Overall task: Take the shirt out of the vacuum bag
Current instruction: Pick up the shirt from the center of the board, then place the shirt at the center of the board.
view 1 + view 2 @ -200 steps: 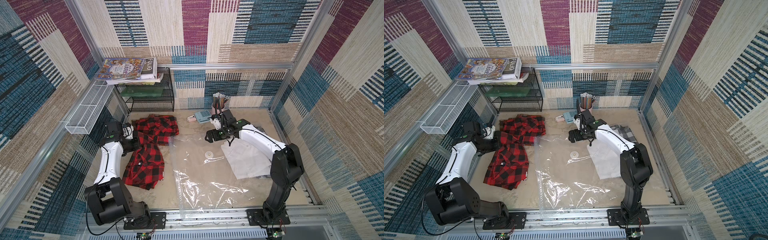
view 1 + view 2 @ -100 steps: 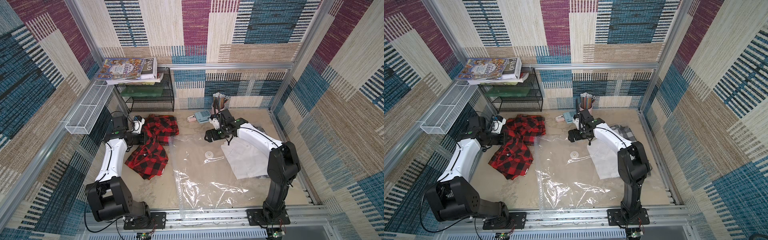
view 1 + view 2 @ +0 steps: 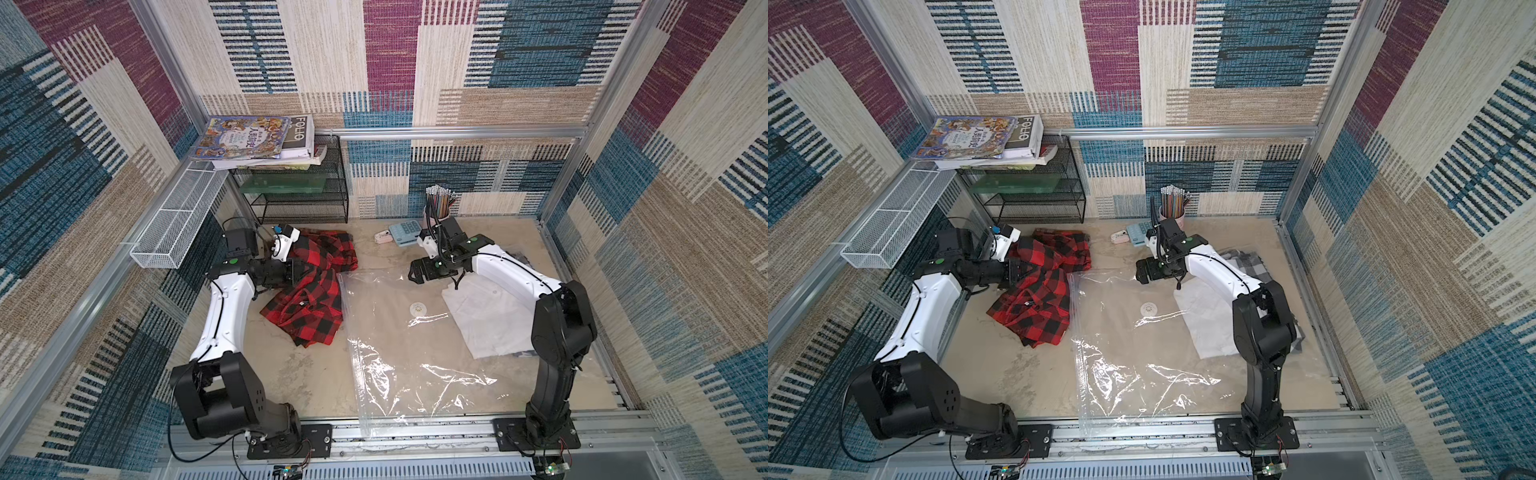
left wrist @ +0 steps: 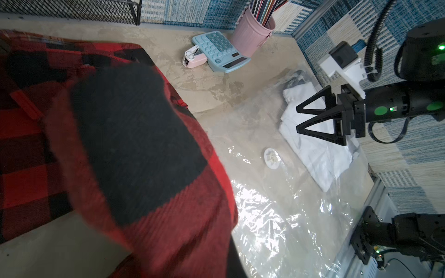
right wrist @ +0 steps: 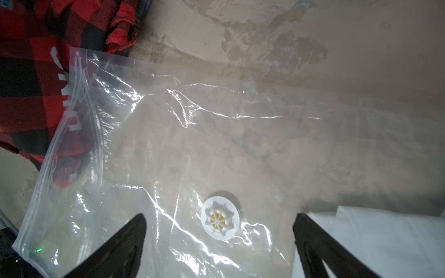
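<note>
My left gripper carries the fold outward over the plaid shirt's far part (image 3: pixel 318 243) next and releases it there, as that part lies outward of my gripper, clear of the bag (image 3: pixel 399 345).
The red-and-black plaid shirt (image 3: pixel 316 299) (image 3: pixel 1038 307) lies bunched on the floor left of the vacuum bag (image 3: pixel 399 345) (image 3: pixel 1125 345). My left gripper (image 3: pixel 297 270) (image 3: pixel 1017 270) is shut on a fold of it and holds that fold lifted. In the left wrist view the shirt (image 4: pixel 134 144) hides the jaws. The bag lies flat, its white valve (image 3: pixel 417 308) (image 5: pixel 220 221) facing up. My right gripper (image 3: pixel 415 274) (image 5: pixel 220 217) hangs open just above the bag's far part, holding nothing. Red cloth (image 5: pixel 29 84) shows through the zip edge; I cannot tell whether it is inside or underneath.
A white folded cloth (image 3: pixel 486 320) lies under the right arm, with grey checked cloth (image 3: pixel 1250 262) beyond it. A blue calculator (image 3: pixel 405 232) and a pink pencil cup (image 3: pixel 440 208) stand at the back. A black wire rack (image 3: pixel 299 195) and white basket (image 3: pixel 178 224) fill the back left.
My left gripper has risen and moved right and toward the back, pulling the shirt from a flat spread into a bunch nearer the bag. The right arm has barely moved.
</note>
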You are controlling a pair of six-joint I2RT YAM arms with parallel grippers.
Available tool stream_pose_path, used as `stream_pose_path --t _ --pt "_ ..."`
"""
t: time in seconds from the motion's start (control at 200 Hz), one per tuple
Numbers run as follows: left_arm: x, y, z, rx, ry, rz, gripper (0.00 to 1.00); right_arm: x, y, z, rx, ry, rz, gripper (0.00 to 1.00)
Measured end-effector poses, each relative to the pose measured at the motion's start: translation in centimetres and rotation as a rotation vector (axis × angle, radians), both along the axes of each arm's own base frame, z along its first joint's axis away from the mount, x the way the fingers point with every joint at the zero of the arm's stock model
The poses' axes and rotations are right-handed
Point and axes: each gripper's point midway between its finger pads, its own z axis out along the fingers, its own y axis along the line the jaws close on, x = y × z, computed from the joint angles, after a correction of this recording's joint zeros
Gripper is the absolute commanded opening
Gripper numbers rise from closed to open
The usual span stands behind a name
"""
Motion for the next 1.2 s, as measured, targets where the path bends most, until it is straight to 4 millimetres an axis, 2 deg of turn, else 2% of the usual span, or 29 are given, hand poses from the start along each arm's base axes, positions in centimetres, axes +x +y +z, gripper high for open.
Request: stream_pose_path --t 0.095,0.29,0.426,0.586,0.821,0.861,0.931,1.021,1.056,1.122,1.147,1.202 --pt "1.8 0.1 -1.0 0.015 0.037 -0.012 0.01 0.0 0.0 -0.1 -0.001 0.001 0.000 0.97" --pt "5.3 0.4 -1.8 0.127 0.054 -0.029 0.01 -0.2 -0.1 -0.5 -0.007 0.011 0.001 0.97" --pt "7.0 0.8 -2.8 0.220 0.078 -0.027 0.01 -0.2 -0.2 -0.9 -0.012 0.018 0.002 0.97" --pt "9.3 0.0 -4.4 0.344 0.113 -0.054 0.01 -0.2 -0.2 -1.6 -0.021 0.033 0.002 0.97" --pt "12.5 1.0 -5.1 0.460 0.125 -0.017 0.02 -0.2 -0.2 -1.8 -0.024 0.037 0.003 0.97" --pt "12.8 0.9 -5.5 0.464 0.131 -0.015 0.06 -0.2 -0.2 -1.8 -0.025 0.039 0.003 0.97" --pt "13.3 0.8 -6.0 0.457 0.146 -0.005 0.25 -0.3 -0.2 -1.9 -0.028 0.044 0.003 0.97" --pt "13.7 1.6 -5.8 0.448 0.163 0.052 0.40 -0.4 -0.3 -1.9 -0.029 0.045 0.002 0.97" --pt "13.8 1.9 -5.4 0.434 0.164 0.079 0.52 -0.4 -0.3 -1.9 -0.029 0.046 0.002 0.97" --pt "13.5 2.6 -4.2 0.403 0.155 0.127 0.60 -0.5 -0.3 -1.8 -0.029 0.046 0.002 0.97" --pt "13.4 2.8 -3.7 0.385 0.158 0.150 0.69 -0.5 -0.3 -1.7 -0.029 0.046 0.003 0.97" --pt "13.0 3.5 -2.0 0.343 0.130 0.196 0.72 -0.6 -0.4 -1.7 -0.029 0.045 0.003 0.97"
